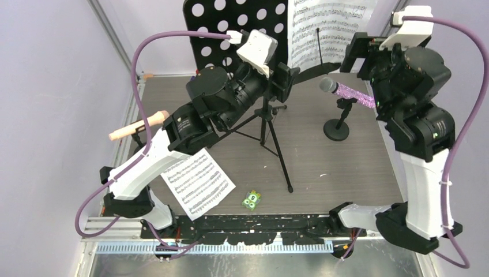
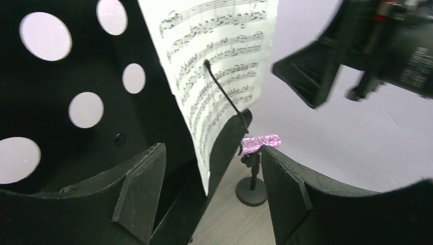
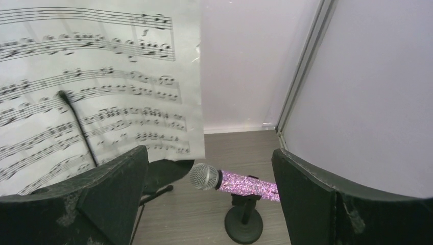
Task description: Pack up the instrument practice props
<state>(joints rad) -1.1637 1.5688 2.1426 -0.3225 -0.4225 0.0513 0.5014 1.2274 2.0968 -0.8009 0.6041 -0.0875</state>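
Observation:
Next, my left gripper slides outward and toward the page on the music stand, onto that page's side edge.
The black perforated music desk stands on tripod legs at the back. A sheet-music page leans on it, and another page lies flat near the front left. A purple-glitter microphone rests on a round-based mount at the right. A peach-pink microphone on a stand shows at the left, partly behind my left arm. My left gripper is open, facing the page's lower edge and the desk. My right gripper is open above the glitter microphone and its mount.
A small green square piece lies near the front edge, right of the flat page. Purple-grey walls close in at the back, left and right. My right arm shows in the left wrist view, close to the raised page.

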